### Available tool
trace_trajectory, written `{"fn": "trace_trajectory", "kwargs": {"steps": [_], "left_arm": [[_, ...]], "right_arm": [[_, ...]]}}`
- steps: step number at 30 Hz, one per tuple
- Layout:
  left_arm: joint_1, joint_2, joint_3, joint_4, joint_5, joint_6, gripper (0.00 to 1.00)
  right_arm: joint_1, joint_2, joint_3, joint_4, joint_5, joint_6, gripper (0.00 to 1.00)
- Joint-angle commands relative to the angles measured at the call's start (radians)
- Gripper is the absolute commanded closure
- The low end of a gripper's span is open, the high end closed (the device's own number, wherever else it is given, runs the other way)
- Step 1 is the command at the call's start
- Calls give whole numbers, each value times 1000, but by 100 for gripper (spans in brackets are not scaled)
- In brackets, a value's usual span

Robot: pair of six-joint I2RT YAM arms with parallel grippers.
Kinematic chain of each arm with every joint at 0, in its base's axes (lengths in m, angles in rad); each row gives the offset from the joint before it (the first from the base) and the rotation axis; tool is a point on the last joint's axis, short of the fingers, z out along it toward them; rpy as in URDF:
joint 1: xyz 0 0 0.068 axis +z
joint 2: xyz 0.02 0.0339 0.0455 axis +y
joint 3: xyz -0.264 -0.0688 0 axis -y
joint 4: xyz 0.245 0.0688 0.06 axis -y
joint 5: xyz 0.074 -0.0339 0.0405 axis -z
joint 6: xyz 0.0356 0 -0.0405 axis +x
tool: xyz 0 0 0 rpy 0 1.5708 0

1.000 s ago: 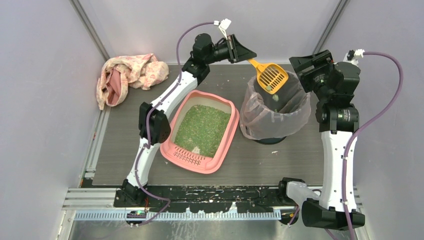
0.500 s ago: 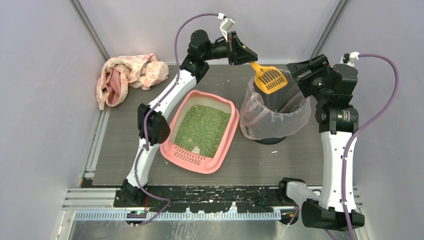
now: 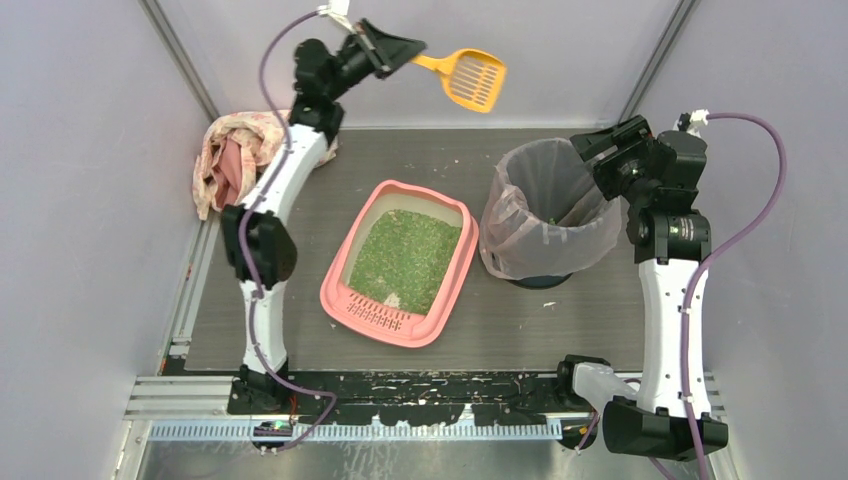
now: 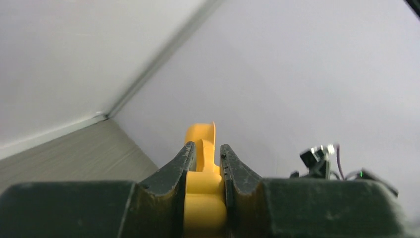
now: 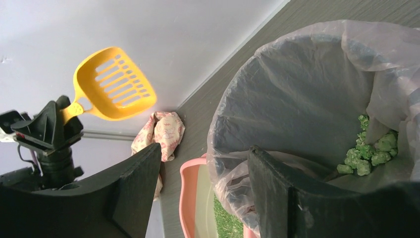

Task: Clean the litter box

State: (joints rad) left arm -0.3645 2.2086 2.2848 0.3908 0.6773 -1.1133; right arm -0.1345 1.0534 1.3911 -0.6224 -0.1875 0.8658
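Observation:
My left gripper should next go back down to the litter box's rim nearest the cloth and lay the yellow scoop (image 3: 474, 80) onto the granules, because its slotted blade is empty.
The pink litter box (image 3: 342, 276) lies on the table's middle with green granules inside and its grate lip at the near end; its rim shows in the right wrist view (image 5: 187, 198). My left gripper (image 3: 412, 50) is raised high near the back wall, shut on the handle of a yellow slotted scoop (image 3: 474, 80), which looks empty. The handle sits between the jaws in the left wrist view (image 4: 203, 171); the scoop also shows in the right wrist view (image 5: 115, 91). My right gripper (image 3: 592, 150) is open and empty above the bin's right rim.
A dark round bin (image 3: 545, 210) lined with a translucent pinkish bag stands right of the litter box; green clumps (image 5: 369, 153) lie inside. A crumpled pink patterned cloth (image 3: 250, 150) lies at the back left. Small crumbs dot the table.
My left arm has swung the scoop up and left, away from over the bin, to high near the back wall. The right gripper has stayed by the bin's rim.

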Motion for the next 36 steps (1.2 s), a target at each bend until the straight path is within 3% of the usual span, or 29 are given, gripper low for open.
{"fn": "trace_trajectory", "kwargs": {"steps": [1, 4, 6, 13, 15, 21, 25, 26, 27, 28, 29, 30, 31, 36], "left_arm": [[92, -254, -187, -137, -115, -63, 100], [132, -372, -290, -530, -118, 97, 100], [138, -469, -436, -615, -122, 183, 100], [131, -776, -1035, -612, -128, 310, 100], [127, -815, -1143, -609, -128, 363, 100], [127, -833, -1307, -496, -166, 429, 100], [124, -804, -1265, -512, -149, 455, 100], [124, -801, -1258, -515, -130, 458, 95], [123, -800, -1251, -520, -120, 456, 79], [122, -801, -1248, -530, -123, 447, 53], [122, -802, -1245, -555, -130, 438, 35], [122, -805, -1238, -577, -134, 436, 11], [122, -809, -1236, -601, -145, 434, 2], [120, -858, -1236, -660, -193, 454, 0]], "right_arm": [[-10, -25, 4, 46, 14, -21, 30], [-11, -26, -9, 66, 17, -15, 30], [-11, -24, -24, 80, 17, -6, 30], [-11, -8, -76, 126, -13, 45, 30], [-11, 0, -85, 135, -27, 63, 30], [-11, -4, -130, 163, -61, 94, 30], [-11, -23, -169, 179, -78, 115, 30], [-11, -27, -177, 179, -78, 116, 30], [-11, -33, -184, 180, -79, 115, 30], [-11, -38, -187, 179, -77, 112, 30], [-11, -41, -189, 178, -73, 106, 30], [-11, -41, -189, 174, -70, 102, 30], [-11, -41, -186, 173, -69, 96, 30], [-11, -37, -189, 181, -69, 95, 30]]}}
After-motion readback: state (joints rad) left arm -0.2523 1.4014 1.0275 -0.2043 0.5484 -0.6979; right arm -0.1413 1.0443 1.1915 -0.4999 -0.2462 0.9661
